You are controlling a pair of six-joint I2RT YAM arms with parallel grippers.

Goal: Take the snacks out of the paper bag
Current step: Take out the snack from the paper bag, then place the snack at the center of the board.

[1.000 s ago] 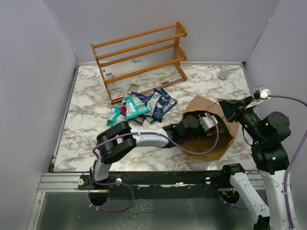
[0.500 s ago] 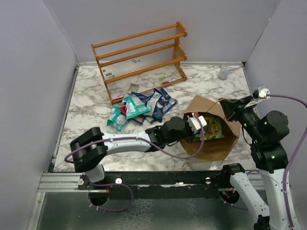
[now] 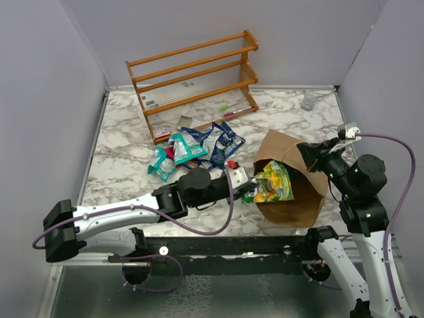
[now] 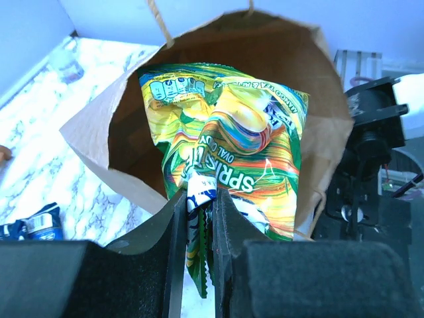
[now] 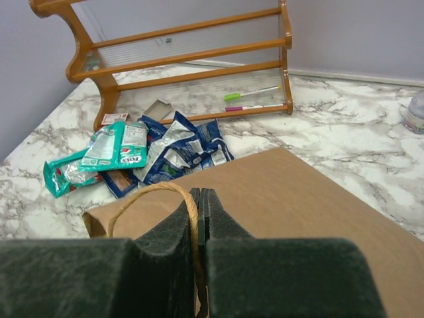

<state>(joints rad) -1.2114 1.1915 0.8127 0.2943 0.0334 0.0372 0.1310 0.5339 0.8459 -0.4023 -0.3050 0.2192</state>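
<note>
The robot's left hand is going to pull back from the bag's opening next and turn outward. It will then lower the yellow-green packet onto the teal packets (image 3: 178, 153).
The brown paper bag (image 3: 301, 199) lies on its side, mouth facing left. My left gripper (image 3: 248, 180) is at the mouth, shut on the edge of a yellow-green foil snack packet (image 3: 275, 182) that is partly out of the bag. In the left wrist view the jaws (image 4: 197, 199) pinch the packet's (image 4: 232, 139) lower edge in front of the bag (image 4: 93, 132). My right gripper (image 3: 306, 154) is shut on the bag's twisted handle (image 5: 142, 194) at the bag's top (image 5: 285, 192). Several blue-and-white and teal packets (image 3: 199, 149) lie in a pile to the left.
A wooden rack (image 3: 192, 83) stands upright at the back of the marble table, with pens beside it. A small clear cup (image 3: 309, 101) stands at the back right. Grey walls close in both sides. The packet pile (image 5: 152, 149) shows in the right wrist view.
My left arm has drawn back out of the bag to the left, pulling the yellow-green packet to the mouth. The right gripper has shifted slightly left with the handle.
</note>
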